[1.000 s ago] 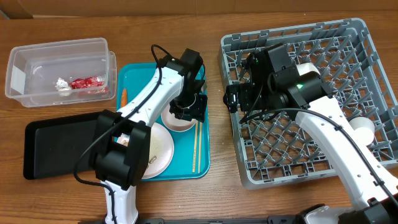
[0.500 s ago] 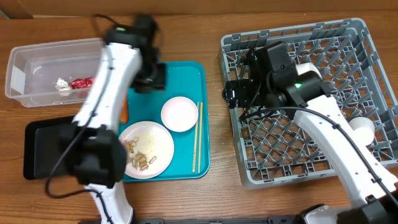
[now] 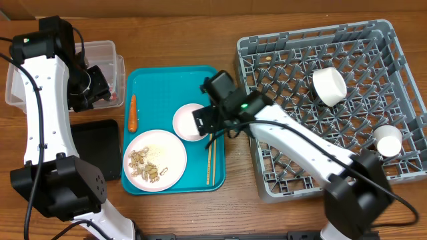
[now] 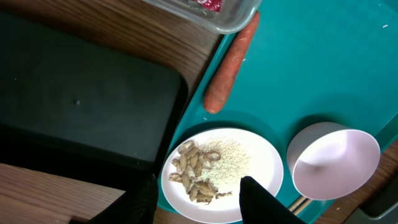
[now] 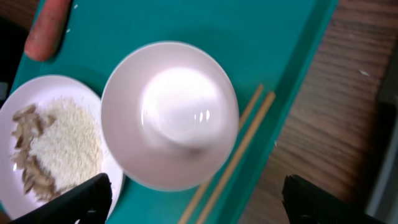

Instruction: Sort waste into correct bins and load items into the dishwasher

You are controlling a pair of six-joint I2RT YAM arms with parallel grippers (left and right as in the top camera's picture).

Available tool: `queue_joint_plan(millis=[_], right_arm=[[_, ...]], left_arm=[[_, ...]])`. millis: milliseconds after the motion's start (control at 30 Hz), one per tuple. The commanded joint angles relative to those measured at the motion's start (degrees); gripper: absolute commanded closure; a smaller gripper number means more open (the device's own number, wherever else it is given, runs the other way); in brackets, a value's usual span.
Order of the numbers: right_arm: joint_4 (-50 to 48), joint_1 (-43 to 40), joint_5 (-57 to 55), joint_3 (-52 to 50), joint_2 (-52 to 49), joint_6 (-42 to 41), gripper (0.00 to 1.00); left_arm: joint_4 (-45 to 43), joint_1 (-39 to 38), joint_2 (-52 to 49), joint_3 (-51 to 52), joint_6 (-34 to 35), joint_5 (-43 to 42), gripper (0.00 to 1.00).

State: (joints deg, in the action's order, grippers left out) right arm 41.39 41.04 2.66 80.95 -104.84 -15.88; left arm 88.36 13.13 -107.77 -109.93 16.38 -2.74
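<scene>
The pale-pink bowl's rim beside the chopsticks is below my open right gripper, so next I will lower the gripper onto that rim and close its fingers there.
My left gripper (image 3: pixel 99 93) is open and empty, held above the near edge of the clear tub (image 3: pixel 100 47) beside the black tray (image 3: pixel 97 150). In the left wrist view its fingers (image 4: pixel 202 202) frame the plate (image 4: pixel 249 180) of beige scraps (image 4: pixel 196 171). The carrot (image 4: pixel 230 65) lies on the teal tray. A bit of red wrapper (image 4: pixel 208 5) shows in the tub. My right gripper (image 3: pixel 212 132) is open wide above the pale-pink bowl (image 5: pixel 169 115) and the chopsticks (image 5: pixel 236 155), touching neither. The grey dish rack (image 3: pixel 280 173) holds a white bowl (image 3: pixel 329 85) and a small cup (image 3: pixel 387 141).
The teal serving tray (image 3: pixel 160 80) lies between the black tray and the rack, with the carrot (image 3: pixel 132 112), plate (image 3: pixel 170 150), bowl (image 3: pixel 187 123) and chopsticks (image 3: pixel 209 167) on it. My right arm stretches over the rack's left wall.
My left arm has swung from the bowl on the teal tray to the far left over the tub. My right arm has moved from the rack to above the bowl and chopsticks.
</scene>
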Motion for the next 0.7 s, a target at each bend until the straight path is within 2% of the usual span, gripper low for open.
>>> queue_joint_plan(millis=[0,167,267,300,367,400,533,600,667], right_arm=[[-4.26,-0.17,-4.13,0.57,-3.93,-3.1,0.11],[-7.43,-0.26,-5.66,0.57,-8.04,-6.51,0.14],[-7.87,-0.26,-5.49,0.57,-10.1,-6.78,0.25],[-7.63,-0.26,-5.38,0.55,-10.54,-6.78,0.35],[-7.26,-0.26,-5.42,0.55,-10.71,-6.91,0.48],[-7.23,-0.26,-5.42,0.55,-10.71,-6.91,0.59],[-7.3,-0.28,-5.64,0.57,-10.69,-6.91,0.84],[-7.3,-0.28,-5.66,0.57,-10.69,-6.88,0.94],[-7.26,-0.28,-5.66,0.57,-10.45,-6.86,0.96]], left_arm=[[0.11,-0.52,1.05,-1.11,0.68,-0.42,0.55],[0.13,-0.72,1.05,-1.09,0.33,-0.37,0.55],[0.11,-0.81,1.05,-1.09,0.33,-0.24,0.55],[0.09,-0.81,1.05,-1.09,0.33,-0.24,0.55],[0.07,-0.81,1.05,-1.09,0.33,-0.24,0.54],[0.07,-0.81,1.05,-1.09,0.33,-0.24,0.54],[0.09,-0.81,1.05,-1.09,0.33,-0.24,0.54],[0.09,-0.81,1.05,-1.09,0.33,-0.24,0.54],[0.09,-0.81,1.05,-1.09,0.33,-0.24,0.54]])
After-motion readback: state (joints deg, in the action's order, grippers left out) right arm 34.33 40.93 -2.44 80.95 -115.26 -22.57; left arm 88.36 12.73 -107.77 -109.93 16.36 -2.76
